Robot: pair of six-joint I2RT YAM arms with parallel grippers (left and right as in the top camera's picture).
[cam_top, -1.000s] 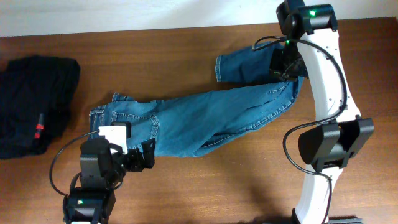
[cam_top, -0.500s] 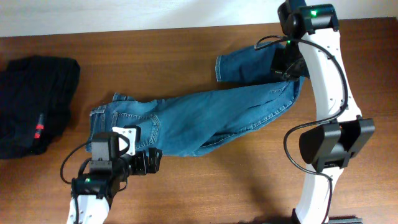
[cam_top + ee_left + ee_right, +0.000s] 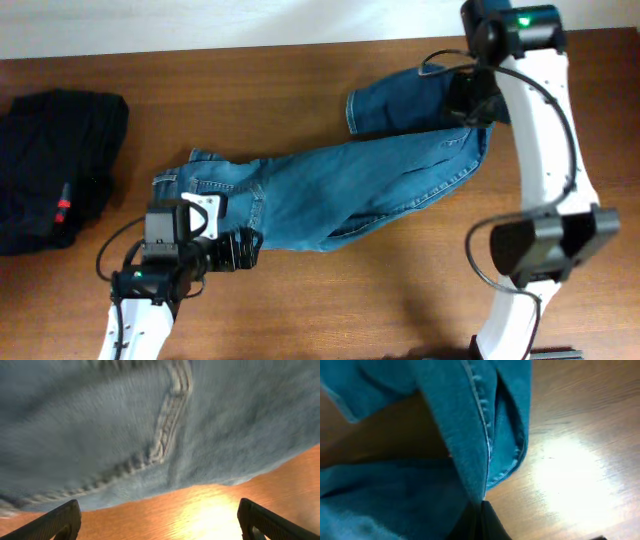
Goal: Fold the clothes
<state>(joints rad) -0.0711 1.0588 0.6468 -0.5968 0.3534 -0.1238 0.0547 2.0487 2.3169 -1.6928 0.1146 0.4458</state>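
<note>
The denim hangs raised. My right gripper moves down and back with the pinched denim to the bare tabletop [image 3: 466, 222] beside the jeans' near edge next and releases.
The blue denim jeans [image 3: 340, 185] stretch across the table, waist lying at the left, the denim at the right hanging raised from my right gripper. My left gripper [image 3: 243, 250] is open at the lower edge of the waist end; in the left wrist view its fingers [image 3: 160, 520] frame bare wood just below the denim [image 3: 150, 425]. My right gripper [image 3: 468, 100] is shut on the jeans at the folded-back leg; the right wrist view shows denim [image 3: 460, 435] pinched between the shut fingers [image 3: 481, 520].
A black garment with a small red tag [image 3: 55, 165] lies at the far left. The wooden table [image 3: 380, 290] has its back edge along the top of the overhead view.
My left arm moved down, lowering its open gripper at the jeans' lower edge. My right gripper pulled the jeans slightly to the right.
</note>
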